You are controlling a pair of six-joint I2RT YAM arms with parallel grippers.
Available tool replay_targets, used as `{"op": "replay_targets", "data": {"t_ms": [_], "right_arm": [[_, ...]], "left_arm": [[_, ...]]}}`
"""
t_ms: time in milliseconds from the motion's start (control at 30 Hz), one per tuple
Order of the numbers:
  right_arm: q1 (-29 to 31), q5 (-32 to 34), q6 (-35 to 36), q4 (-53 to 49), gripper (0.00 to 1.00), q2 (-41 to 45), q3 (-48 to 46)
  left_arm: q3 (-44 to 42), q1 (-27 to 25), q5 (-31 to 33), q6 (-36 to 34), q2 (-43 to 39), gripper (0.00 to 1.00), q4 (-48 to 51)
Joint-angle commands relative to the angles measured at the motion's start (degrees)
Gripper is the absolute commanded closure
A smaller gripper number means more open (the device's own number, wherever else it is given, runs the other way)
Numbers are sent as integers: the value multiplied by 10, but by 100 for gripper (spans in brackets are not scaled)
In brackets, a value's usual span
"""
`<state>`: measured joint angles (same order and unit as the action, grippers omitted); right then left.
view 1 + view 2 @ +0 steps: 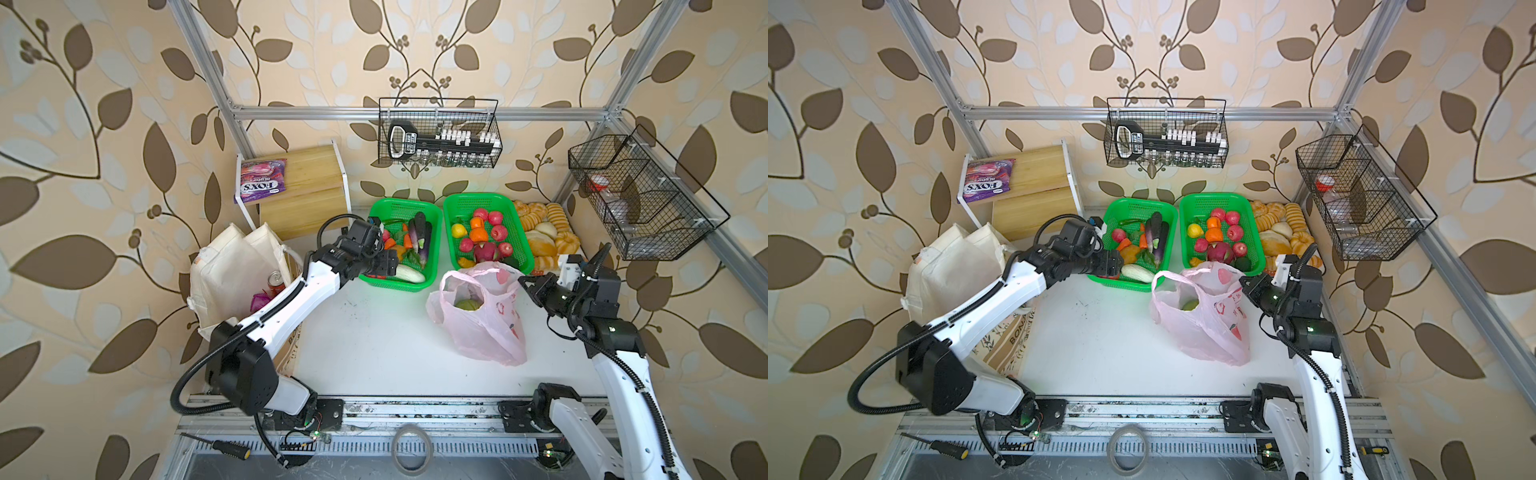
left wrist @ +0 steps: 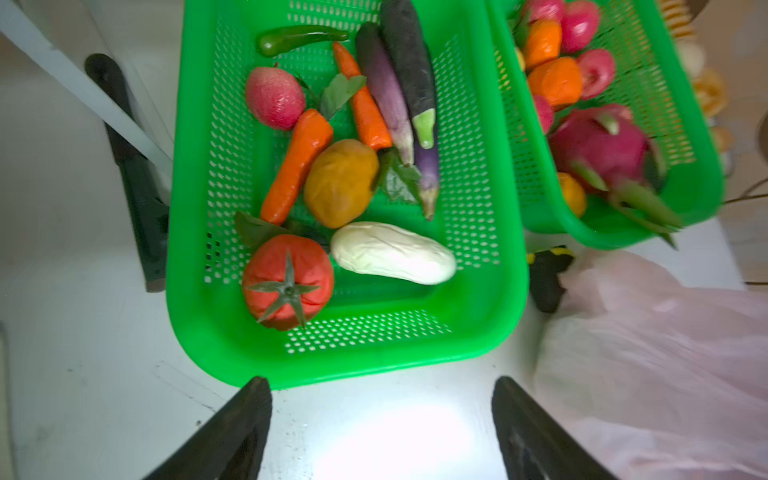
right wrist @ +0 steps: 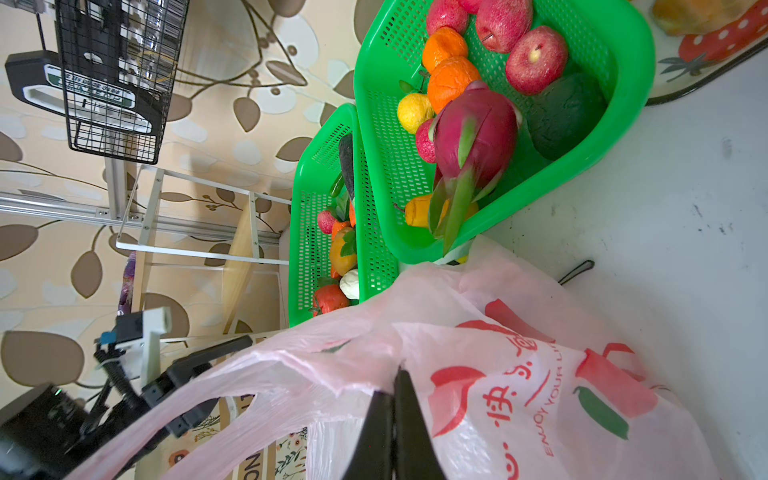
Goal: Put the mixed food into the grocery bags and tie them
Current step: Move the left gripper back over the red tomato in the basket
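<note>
My left gripper is open and needs to go down past the green rim next, with its fingers on both sides of the red tomato (image 1: pixel 1109 276) (image 2: pixel 288 282), because the tomato lies uncovered in the near corner of the basket.
The pink grocery bag (image 1: pixel 486 332) (image 1: pixel 1208 332) stands on the white table with its mouth held up, and a green cabbage (image 1: pixel 468 304) (image 1: pixel 1190 305) shows inside. My right gripper (image 3: pixel 395 374) (image 1: pixel 524 284) is shut on the bag's rim. The cream canvas tote (image 1: pixel 228 282) (image 1: pixel 951 270) stands at the left with a red soda can (image 1: pixel 277 282) and a purple packet (image 1: pixel 259 301) in it. My left gripper (image 2: pixel 381 382) (image 1: pixel 384 266) hangs open and empty over the near edge of the left green basket (image 2: pixel 374 361). A red tomato (image 2: pixel 288 282) and a brown potato (image 2: pixel 340 183) lie in that basket.
Carrots, eggplants and a white gourd (image 2: pixel 392 253) share the left basket. The right green basket (image 1: pixel 519 232) holds fruit, with bread loaves (image 1: pixel 544 232) beside it. A purple FOX'S packet (image 1: pixel 262 180) lies on the wooden shelf. Wire baskets (image 1: pixel 440 133) hang on the frame.
</note>
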<state>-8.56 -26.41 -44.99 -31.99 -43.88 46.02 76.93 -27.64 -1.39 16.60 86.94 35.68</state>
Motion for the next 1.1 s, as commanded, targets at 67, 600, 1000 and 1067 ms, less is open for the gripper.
{"op": "replay_targets", "data": {"t_ms": [67, 600, 1000, 1067], "right_arm": [[6, -12, -8, 5, 100, 10, 7], [13, -20, -11, 12, 100, 14, 13], [13, -21, -12, 15, 100, 18, 7], [14, -22, -12, 14, 100, 19, 7]], "left_arm": [[131, 8, 46, -42, 108, 8, 152], [280, 33, 88, -81, 311, 4, 221], [302, 35, 89, -95, 375, 16, 235], [304, 35, 90, -99, 378, 18, 233]]}}
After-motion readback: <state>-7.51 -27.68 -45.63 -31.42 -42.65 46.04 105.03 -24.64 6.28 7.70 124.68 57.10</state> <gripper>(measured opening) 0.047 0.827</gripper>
